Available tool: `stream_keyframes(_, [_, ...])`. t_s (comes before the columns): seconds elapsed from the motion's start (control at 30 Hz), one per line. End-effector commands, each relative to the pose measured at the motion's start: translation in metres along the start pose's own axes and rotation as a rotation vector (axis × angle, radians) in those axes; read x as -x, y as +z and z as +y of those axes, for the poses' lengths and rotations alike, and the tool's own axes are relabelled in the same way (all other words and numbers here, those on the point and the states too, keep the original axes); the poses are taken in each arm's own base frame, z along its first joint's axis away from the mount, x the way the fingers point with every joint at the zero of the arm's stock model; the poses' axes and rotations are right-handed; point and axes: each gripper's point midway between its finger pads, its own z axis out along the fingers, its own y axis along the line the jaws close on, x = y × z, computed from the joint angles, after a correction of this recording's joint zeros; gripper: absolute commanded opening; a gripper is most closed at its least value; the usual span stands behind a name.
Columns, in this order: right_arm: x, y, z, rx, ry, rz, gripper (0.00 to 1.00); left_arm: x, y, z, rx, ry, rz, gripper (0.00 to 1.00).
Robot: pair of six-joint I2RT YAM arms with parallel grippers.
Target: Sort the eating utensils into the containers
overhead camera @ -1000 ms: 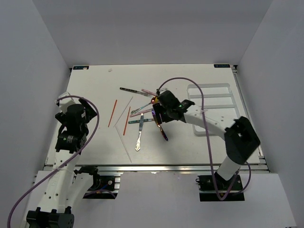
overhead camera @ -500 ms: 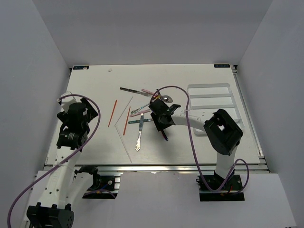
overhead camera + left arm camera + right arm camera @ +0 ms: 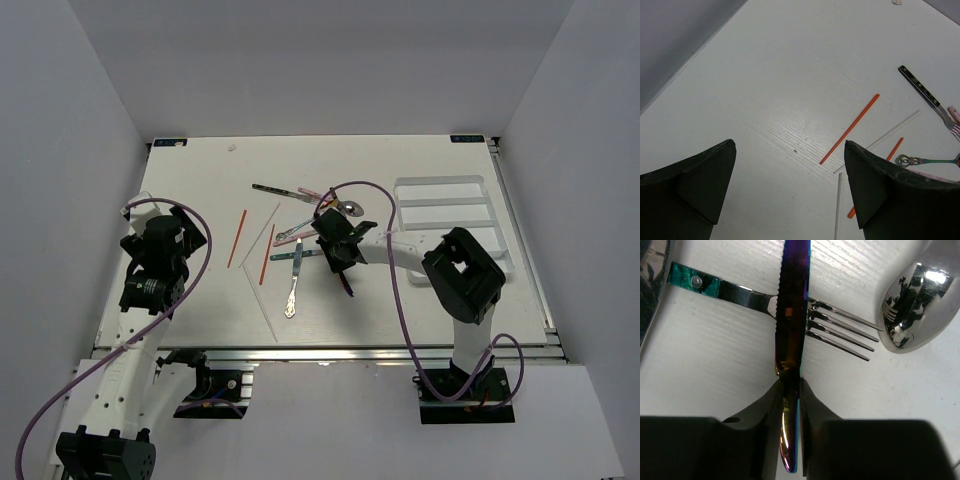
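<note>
The tray's near section is to the right of my right gripper in the top view. I should lift the knife clear of the fork, move across, lower it and let go.
My right gripper is down at the table, its two fingers pressed against the handle of an iridescent purple-gold knife. The knife's blade lies across a teal-handled fork. A silver spoon bowl lies to the right. The white compartment tray sits at the right. My left gripper hangs open over bare table at the left, holding nothing. Red-orange chopsticks and white chopsticks lie between the arms.
A silver ornate-handled knife lies near the front. A black-handled fork and a pink-handled piece lie behind the pile. Grey walls enclose the table on three sides.
My right arm has dropped onto the pile and its jaws have closed around the iridescent knife's handle. The left arm has stayed put.
</note>
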Motion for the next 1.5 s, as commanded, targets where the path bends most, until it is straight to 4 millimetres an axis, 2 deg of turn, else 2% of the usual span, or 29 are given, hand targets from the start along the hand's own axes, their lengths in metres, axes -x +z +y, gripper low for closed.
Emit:
stream_keyframes(0.0, [-0.03, 0.004, -0.006, -0.03, -0.005, 0.084, 0.16, 0.009, -0.003, -0.006, -0.026, -0.007, -0.017, 0.98])
stream_keyframes(0.13, [-0.043, 0.003, -0.006, -0.032, -0.02, 0.121, 0.0, 0.009, -0.004, -0.006, -0.027, -0.008, -0.019, 0.98])
stream_keyframes(0.2, [-0.045, 0.0, 0.0, -0.015, -0.034, 0.129, 0.0, 0.011, -0.005, -0.006, -0.028, -0.012, -0.024, 0.98])
stream_keyframes(0.3, [-0.039, -0.012, 0.012, 0.032, -0.043, 0.105, 0.0, 0.01, -0.004, -0.005, -0.024, -0.011, -0.023, 0.98])
stream_keyframes(0.43, [-0.012, -0.04, 0.023, 0.097, -0.017, 0.0, 0.0, 0.01, -0.004, -0.005, -0.023, -0.009, -0.022, 0.98])
stream_keyframes(0.53, [0.005, -0.056, 0.023, 0.11, -0.002, -0.069, 0.0, 0.011, -0.005, -0.005, -0.023, -0.01, -0.024, 0.98])
stream_keyframes(0.63, [0.013, -0.064, 0.022, 0.109, 0.008, -0.104, 0.0, 0.011, -0.005, -0.005, -0.022, -0.011, -0.025, 0.98])
stream_keyframes(0.77, [0.014, -0.069, 0.02, 0.102, 0.017, -0.106, 0.0, 0.011, -0.005, -0.004, -0.02, -0.014, -0.028, 0.98])
stream_keyframes(0.87, [0.021, -0.08, 0.011, 0.075, 0.07, -0.153, 0.0, 0.012, -0.005, -0.004, -0.02, -0.014, -0.028, 0.98])
stream_keyframes(0.97, [0.033, -0.099, -0.018, 0.04, 0.181, -0.226, 0.0, 0.011, -0.005, -0.005, -0.02, -0.012, -0.025, 0.98])
stream_keyframes(1.0, [0.044, -0.113, -0.04, 0.021, 0.279, -0.282, 0.0, 0.012, -0.005, -0.004, -0.019, -0.013, -0.026, 0.98])
stream_keyframes(1.03, [0.041, -0.117, -0.055, 0.006, 0.333, -0.298, 0.0, 0.011, -0.005, -0.004, -0.018, -0.012, -0.026, 0.98])
stream_keyframes(1.07, [0.053, -0.133, -0.086, -0.017, 0.434, -0.372, 0.0, 0.011, -0.005, -0.005, -0.02, -0.012, -0.025, 0.98])
stream_keyframes(1.13, [0.048, -0.139, -0.119, -0.053, 0.576, -0.413, 0.0, 0.012, -0.005, -0.004, -0.017, -0.013, -0.029, 0.98])
stream_keyframes(1.17, [0.052, -0.155, -0.152, -0.093, 0.674, -0.476, 0.0, 0.011, -0.005, -0.004, -0.016, -0.012, -0.027, 0.98])
stream_keyframes(1.23, [0.048, -0.165, -0.183, -0.129, 0.828, -0.543, 0.0, 0.012, -0.005, -0.003, -0.013, -0.014, -0.028, 0.98])
stream_keyframes(1.27, [0.038, -0.164, -0.194, -0.15, 0.886, -0.56, 0.0, 0.012, -0.005, -0.003, -0.015, -0.014, -0.029, 0.98])
stream_keyframes(1.3, [0.037, -0.178, -0.218, -0.185, 0.975, -0.631, 0.0, 0.011, -0.005, -0.003, -0.014, -0.013, -0.028, 0.98])
stream_keyframes(1.37, [0.025, -0.178, -0.238, -0.207, 1.146, -0.681, 0.0, 0.012, -0.005, -0.004, -0.017, -0.013, -0.026, 0.98])
stream_keyframes(1.4, [0.02, -0.184, -0.253, -0.233, 1.224, -0.723, 0.0, 0.011, -0.005, -0.004, -0.017, -0.014, -0.026, 0.98])
stream_keyframes(1.43, [0.015, -0.182, -0.259, -0.261, 1.279, -0.735, 0.0, 0.011, -0.005, -0.004, -0.016, -0.013, -0.025, 0.98])
stream_keyframes(1.47, [0.008, -0.185, -0.27, -0.281, 1.401, -0.762, 0.0, 0.011, -0.005, -0.004, -0.018, -0.013, -0.026, 0.98])
